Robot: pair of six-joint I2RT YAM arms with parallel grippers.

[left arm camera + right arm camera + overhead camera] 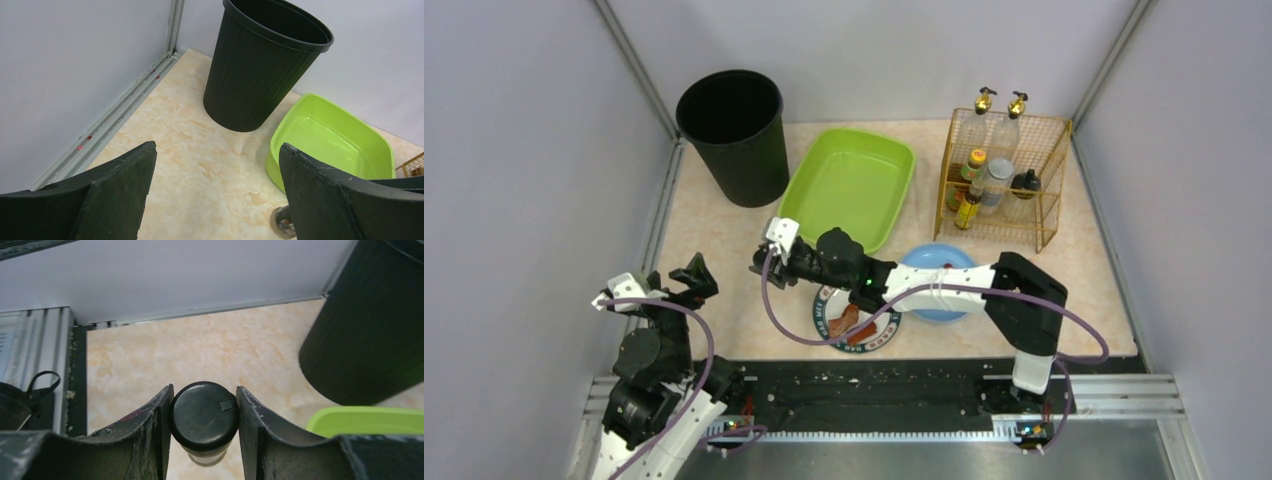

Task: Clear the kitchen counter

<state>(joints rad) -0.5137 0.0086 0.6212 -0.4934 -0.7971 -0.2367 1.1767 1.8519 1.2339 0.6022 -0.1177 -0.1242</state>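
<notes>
The bottles leave room in the rack. My right gripper needs to go to the right in the top view next and down into the rack's front part (1004,218) to let go of the jar there.
The kitchen counter (714,225) is pale marbled stone. My right gripper (762,266) reaches left across it, in front of the green tray, and is shut on a small jar with a round black cap (204,416). The jar hangs upright above the counter, its clear body showing under the cap. In the left wrist view the same jar (283,223) peeks out low, beside my right finger. My left gripper (692,280) hovers over the counter's left part, open, with only bare stone between its fingers (120,190).
A tall black bin (732,135) stands at the back left, a green tray (849,185) beside it. A gold wire rack (1004,175) holds several bottles at the back right. Under my right arm lie a patterned plate (822,318) with brown food scraps and a blue plate (936,257).
</notes>
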